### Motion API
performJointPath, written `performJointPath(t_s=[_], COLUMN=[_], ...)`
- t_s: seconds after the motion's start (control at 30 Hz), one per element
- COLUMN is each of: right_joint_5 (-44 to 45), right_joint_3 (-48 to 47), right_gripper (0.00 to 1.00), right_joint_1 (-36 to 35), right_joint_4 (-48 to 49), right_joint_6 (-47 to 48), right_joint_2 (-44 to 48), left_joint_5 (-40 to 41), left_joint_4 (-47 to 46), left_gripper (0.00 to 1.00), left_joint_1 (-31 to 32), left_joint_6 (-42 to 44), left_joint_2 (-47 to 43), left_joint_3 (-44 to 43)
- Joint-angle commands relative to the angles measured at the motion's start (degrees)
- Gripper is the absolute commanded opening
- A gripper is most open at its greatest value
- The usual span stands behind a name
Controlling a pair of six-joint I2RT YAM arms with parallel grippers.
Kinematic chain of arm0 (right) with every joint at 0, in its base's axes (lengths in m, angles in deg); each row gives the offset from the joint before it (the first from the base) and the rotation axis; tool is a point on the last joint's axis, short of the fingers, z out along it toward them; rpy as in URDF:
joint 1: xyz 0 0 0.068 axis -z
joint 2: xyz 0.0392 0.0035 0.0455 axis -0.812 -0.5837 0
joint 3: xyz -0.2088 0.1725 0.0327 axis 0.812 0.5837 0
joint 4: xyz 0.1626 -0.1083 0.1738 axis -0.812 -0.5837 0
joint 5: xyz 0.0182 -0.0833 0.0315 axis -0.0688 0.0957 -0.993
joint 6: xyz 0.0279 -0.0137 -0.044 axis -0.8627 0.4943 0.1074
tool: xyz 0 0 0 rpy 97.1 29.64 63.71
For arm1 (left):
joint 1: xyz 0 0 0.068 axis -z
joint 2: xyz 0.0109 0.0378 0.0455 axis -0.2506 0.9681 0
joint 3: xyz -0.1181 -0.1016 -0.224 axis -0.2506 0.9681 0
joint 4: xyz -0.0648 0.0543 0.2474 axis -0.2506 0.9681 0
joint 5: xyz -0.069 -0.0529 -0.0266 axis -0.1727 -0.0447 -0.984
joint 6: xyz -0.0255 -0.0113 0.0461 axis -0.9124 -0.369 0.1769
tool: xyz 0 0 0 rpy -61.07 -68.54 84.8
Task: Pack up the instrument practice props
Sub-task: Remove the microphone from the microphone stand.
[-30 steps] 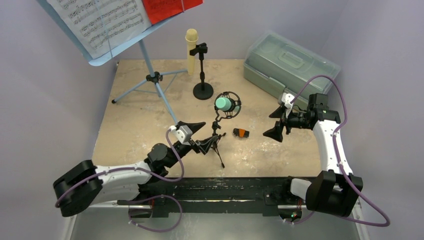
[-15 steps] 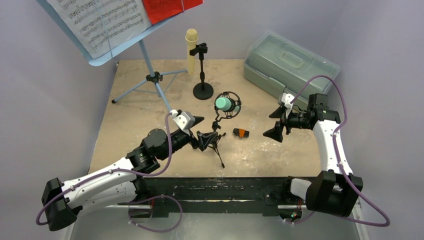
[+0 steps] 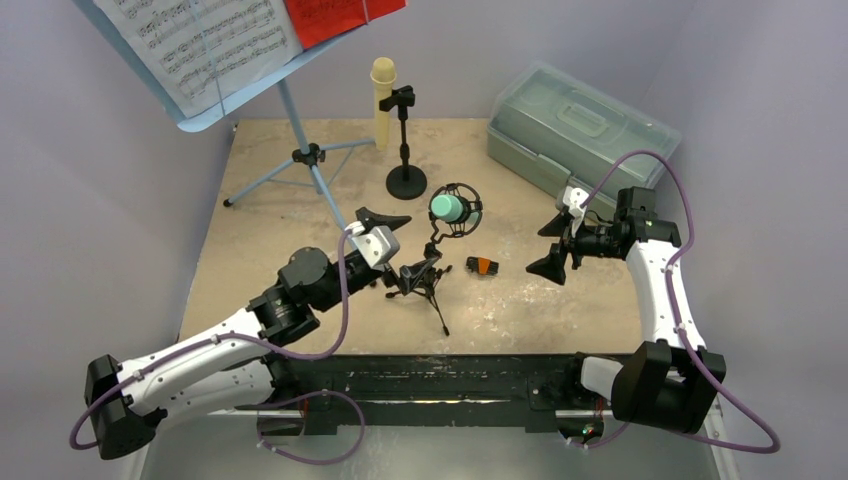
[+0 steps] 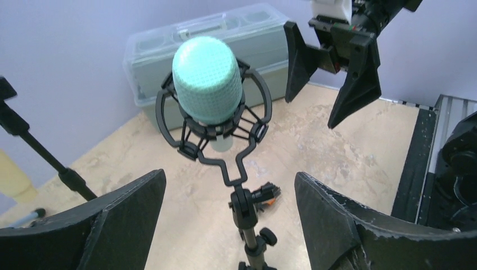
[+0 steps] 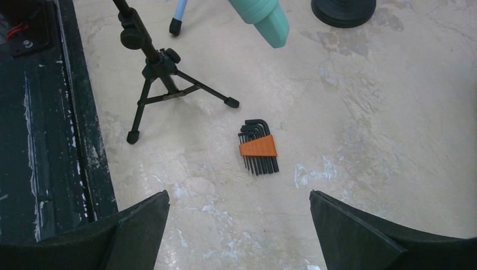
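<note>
Next I need to raise my left gripper's open fingers and move them right in the top view, to straddle the teal microphone's head.
A teal toy microphone sits in a black shock-mount holder on a small tripod stand at mid-table. My left gripper is open, one jaw on each side of the stand's stem, touching nothing. The right gripper hangs open over bare table to the right. A cream microphone stands clipped in a black holder with a round base. The pale-blue sheet-music rack on tripod legs carries white pages and a red page.
A translucent grey-green case with a handle stands shut at the back right. An orange-sleeved hex key set lies between the tripod stand and the right gripper. Lilac walls close in the table on three sides.
My left arm has risen beside the teal microphone's stand, and its jaws have spread wider. The right arm has not moved.
</note>
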Motion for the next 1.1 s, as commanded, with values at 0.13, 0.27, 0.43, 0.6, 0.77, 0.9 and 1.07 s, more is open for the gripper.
performJointPath(t_s=[0.13, 0.27, 0.43, 0.6, 0.77, 0.9, 1.07], right_joint_5=[-1.20, -1.20, -1.20, -1.20, -1.16, -1.11, -1.03], right_joint_3=[-0.71, -0.74, -0.74, -0.75, -0.75, -0.84, -0.84], right_gripper=[0.99, 0.99, 0.99, 0.99, 0.99, 0.99, 0.99], right_joint_1=[-0.34, -0.30, -0.30, -0.30, -0.30, -0.30, -0.32], right_joint_4=[-1.17, -1.32, -1.43, -1.52, -1.78, -2.02, -2.22], right_joint_6=[1.59, 1.72, 1.90, 2.03, 2.30, 2.50, 2.69], right_joint_2=[-0.22, -0.22, -0.26, -0.29, -0.30, -0.39, -0.57], left_joint_5=[-0.40, 0.33, 0.71, 0.81, 0.95, 1.32, 1.80], left_joint_4=[-15.78, -19.08, -23.51, -26.45, -28.80, -30.58, -32.44], left_gripper=[0.84, 0.84, 0.83, 0.80, 0.77, 0.74, 0.69], left_joint_1=[0.20, 0.15, 0.16, 0.11, 0.11, 0.11, 0.13], left_joint_6=[9.57, 9.44, 9.31, 9.13, 8.96, 9.20, 9.31], left_joint_2=[5.00, 7.84, 10.08, 12.00, 14.45, 15.76, 17.28], left_joint_3=[-0.50, -1.22, -1.32, -1.80, -2.49, -3.02, -3.64])
